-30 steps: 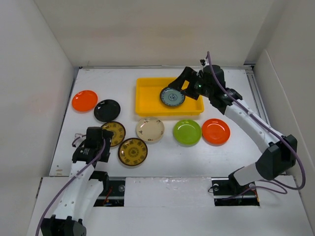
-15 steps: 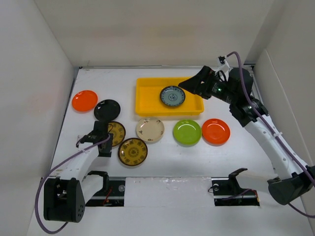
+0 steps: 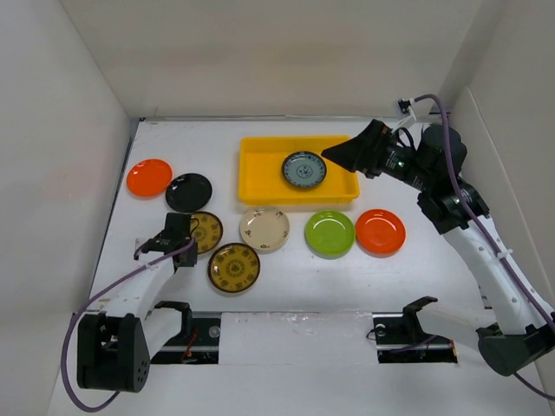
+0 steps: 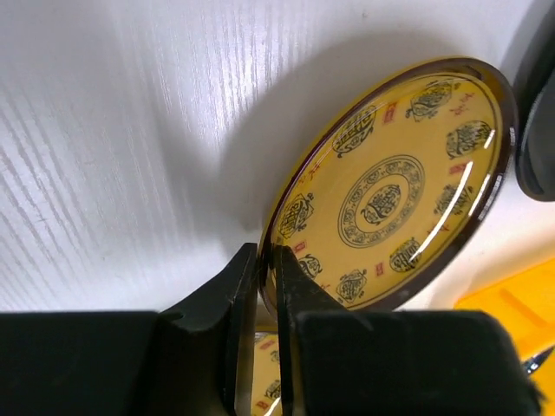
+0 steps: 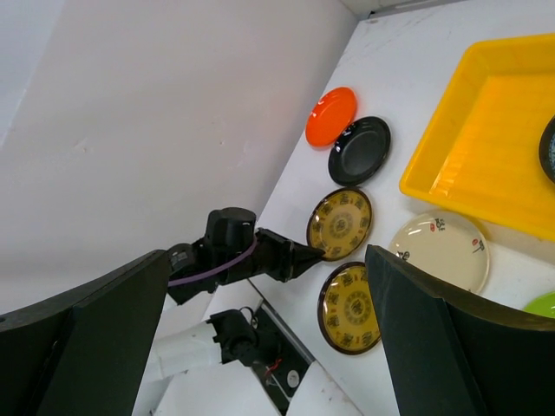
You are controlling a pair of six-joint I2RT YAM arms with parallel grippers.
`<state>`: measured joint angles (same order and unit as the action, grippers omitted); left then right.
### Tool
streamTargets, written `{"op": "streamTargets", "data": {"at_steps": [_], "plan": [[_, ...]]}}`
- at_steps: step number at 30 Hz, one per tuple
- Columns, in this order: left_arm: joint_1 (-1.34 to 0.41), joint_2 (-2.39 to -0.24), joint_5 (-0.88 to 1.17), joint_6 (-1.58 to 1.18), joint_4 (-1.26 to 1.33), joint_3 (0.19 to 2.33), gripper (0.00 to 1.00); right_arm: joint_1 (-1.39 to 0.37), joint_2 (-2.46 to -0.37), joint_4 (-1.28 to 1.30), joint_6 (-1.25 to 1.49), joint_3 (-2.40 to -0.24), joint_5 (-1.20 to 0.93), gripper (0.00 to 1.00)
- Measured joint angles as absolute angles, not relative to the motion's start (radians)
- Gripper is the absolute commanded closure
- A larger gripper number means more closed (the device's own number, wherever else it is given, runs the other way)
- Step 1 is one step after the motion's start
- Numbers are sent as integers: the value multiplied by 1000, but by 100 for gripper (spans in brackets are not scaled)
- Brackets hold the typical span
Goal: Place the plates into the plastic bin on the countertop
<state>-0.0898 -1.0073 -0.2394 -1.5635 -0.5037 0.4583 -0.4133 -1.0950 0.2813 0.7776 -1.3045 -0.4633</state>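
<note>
My left gripper needs to lift the patterned plate outward over the yellow bin and then lower it onto the blue-white plate, because it has the patterned plate's rim pinched fast.
My left gripper is shut on the near rim of a brown-gold patterned plate, which looks tilted over its shadow on the countertop. A second patterned plate lies beside it. The yellow plastic bin holds a blue-white plate. Cream, green, orange, black and another orange plate lie on the counter. My right gripper hangs open and empty above the bin's right end.
White walls enclose the counter on three sides. The black plate sits just beyond the gripped plate, and the bin's corner shows farther off. The arm bases stand at the near edge.
My left gripper has shut on the patterned plate's rim. The right arm has drawn back to the right from over the blue-white plate, staying open.
</note>
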Motion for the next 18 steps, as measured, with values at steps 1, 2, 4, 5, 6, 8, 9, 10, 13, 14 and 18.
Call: {"op": "streamTargets", "data": {"at_steps": [1,2,4,5,6,8,9,10,13,14,18], "plan": [[-90,-993,-239,-1563,-512,459,100,-413,-1092,283,778,-1304,-464,0],[-90,-978,-239,-1560,-530,466,100,-413,-1090,284,778,-1304,-464,0],[-91,-947,-241,-1550,-576,499,100,-413,-1087,285,778,-1304,-465,0],[-94,-931,-246,-1542,-601,527,100,-413,-1086,286,778,-1304,-465,1],[-99,-917,-253,-1531,-624,562,100,-412,-1086,286,777,-1304,-465,1],[-112,-896,-270,-1488,-647,638,100,-411,-1086,290,778,-1304,-465,1],[-117,-889,-271,-1465,-651,672,100,-410,-1086,293,778,-1305,-465,1],[-120,-887,-273,-1437,-651,713,100,-408,-1086,299,778,-1306,-465,1],[-124,-895,-257,-1303,-588,823,100,-392,-1086,315,778,-1308,-463,1],[-124,-905,-242,-1254,-545,848,100,-384,-1086,322,776,-1310,-461,1],[-126,-1032,-119,-1058,-345,922,100,-356,-1087,342,771,-1320,-452,1]]}}
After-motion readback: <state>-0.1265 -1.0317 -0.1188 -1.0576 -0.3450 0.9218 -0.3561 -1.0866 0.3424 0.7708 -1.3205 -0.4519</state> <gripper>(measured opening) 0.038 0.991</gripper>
